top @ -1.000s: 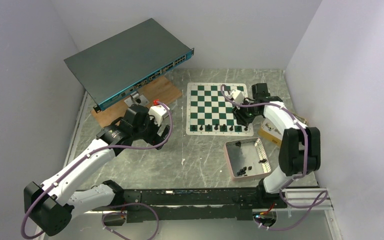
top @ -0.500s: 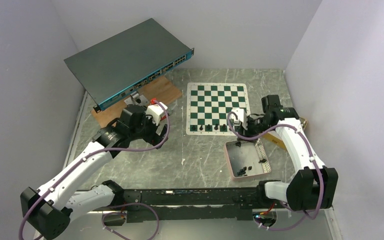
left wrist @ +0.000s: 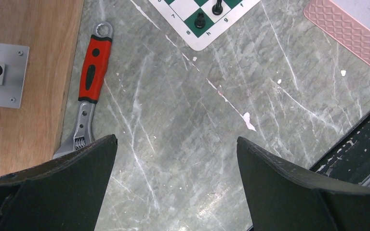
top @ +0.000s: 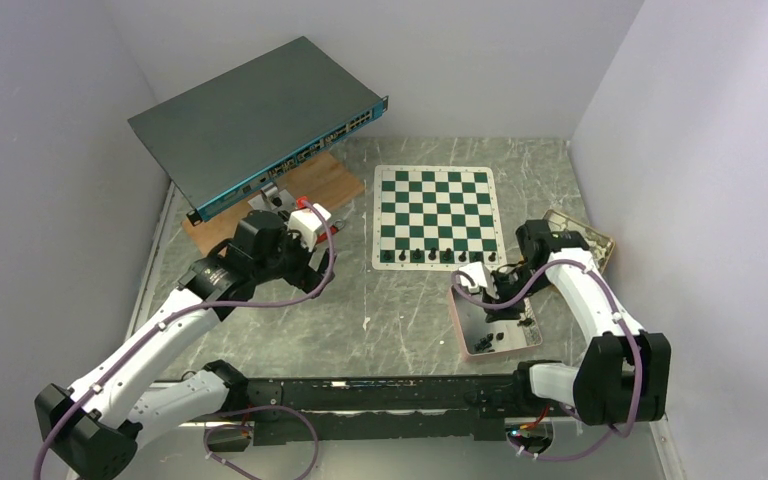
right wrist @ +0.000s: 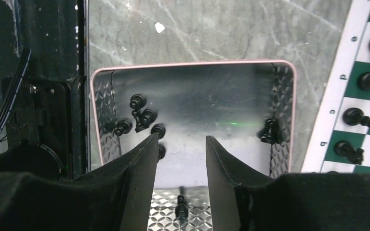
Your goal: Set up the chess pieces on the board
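My right gripper moves down and back toward the base bar next, around the chess piece just off the cluster [top: 491, 337] [right wrist: 158, 130], since the piece stands clear of its neighbours.
The board [top: 435, 205] lies at the back middle of the table, with several black chess pieces [top: 432, 256] lined along its near row. More chess pieces [right wrist: 142, 118] lie clustered in the pink-rimmed metal tray [right wrist: 192, 63], one [right wrist: 268, 131] stands apart by the tray's wall, and another [right wrist: 180, 207] leans on the wall under the fingers. My right gripper [right wrist: 180, 139] hangs over the tray [top: 457, 312], partly open, with nothing between its tips. My left gripper [left wrist: 176, 142] is wide open above bare table, left of the board's corner [left wrist: 207, 33].
A red-handled wrench [left wrist: 89, 91] lies beside a wooden plate [left wrist: 29, 110]. A grey network switch [top: 260, 125] leans at the back left. A small tan box [top: 585, 235] sits right of the board. The black base rail [top: 380, 395] runs along the near edge.
My right arm swung from the board's near right corner back over the tray, its jaws opening a little. The left arm rose slightly, still wide open.
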{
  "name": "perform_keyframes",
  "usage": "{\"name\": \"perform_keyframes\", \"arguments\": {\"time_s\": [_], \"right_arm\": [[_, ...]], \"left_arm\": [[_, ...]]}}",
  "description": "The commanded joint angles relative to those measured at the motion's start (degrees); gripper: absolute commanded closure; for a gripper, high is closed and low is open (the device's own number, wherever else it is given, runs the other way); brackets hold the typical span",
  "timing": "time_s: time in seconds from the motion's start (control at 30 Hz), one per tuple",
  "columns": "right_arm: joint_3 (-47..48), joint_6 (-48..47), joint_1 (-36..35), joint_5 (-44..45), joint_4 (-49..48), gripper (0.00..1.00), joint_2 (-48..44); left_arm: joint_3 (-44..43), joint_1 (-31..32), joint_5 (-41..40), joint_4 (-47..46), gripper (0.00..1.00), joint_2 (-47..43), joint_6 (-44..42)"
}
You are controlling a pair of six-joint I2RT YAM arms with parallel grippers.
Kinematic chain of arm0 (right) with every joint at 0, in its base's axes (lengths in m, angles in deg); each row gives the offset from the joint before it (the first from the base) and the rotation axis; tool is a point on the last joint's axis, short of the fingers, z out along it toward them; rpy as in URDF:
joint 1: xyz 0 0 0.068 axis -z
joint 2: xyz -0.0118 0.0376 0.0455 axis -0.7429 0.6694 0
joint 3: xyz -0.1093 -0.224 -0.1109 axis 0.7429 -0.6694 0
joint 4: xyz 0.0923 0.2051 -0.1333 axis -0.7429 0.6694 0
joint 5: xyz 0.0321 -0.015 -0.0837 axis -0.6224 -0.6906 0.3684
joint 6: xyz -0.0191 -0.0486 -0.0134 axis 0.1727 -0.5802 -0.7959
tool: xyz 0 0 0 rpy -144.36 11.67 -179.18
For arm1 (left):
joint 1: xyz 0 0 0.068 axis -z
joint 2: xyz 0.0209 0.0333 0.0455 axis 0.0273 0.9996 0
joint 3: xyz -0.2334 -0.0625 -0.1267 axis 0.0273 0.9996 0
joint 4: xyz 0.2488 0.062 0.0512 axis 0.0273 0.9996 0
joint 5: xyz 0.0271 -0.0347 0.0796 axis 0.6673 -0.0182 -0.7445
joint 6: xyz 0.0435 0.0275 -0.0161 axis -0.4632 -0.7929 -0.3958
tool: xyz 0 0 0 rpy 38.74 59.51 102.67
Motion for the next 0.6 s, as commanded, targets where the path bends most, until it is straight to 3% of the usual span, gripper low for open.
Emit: {"name": "perform_keyframes", "arguments": {"time_s": [0.0,0.27,0.4,0.57], "right_arm": [[-1.6,-3.6,0.3,2.2,0.5,0.56,-1.6],[-1.4,-0.1,2.2,8.9,-1.0,0.57,-5.4],[1.0,-2.8,6.3,8.0,2.2,0.57,-5.8],[-2.1,-6.1,6.5,4.5,2.8,0.57,-5.3]], "left_arm": [[0.5,-0.3,0.7,-2.3,0.0,-1.4,0.9],[0.5,-0.3,0.9,-2.3,0.0,-1.3,1.0],[0.4,-0.3,1.2,-2.4,0.0,-1.3,1.0],[0.5,-0.3,1.6,-2.3,0.0,-1.7,1.0]]}}
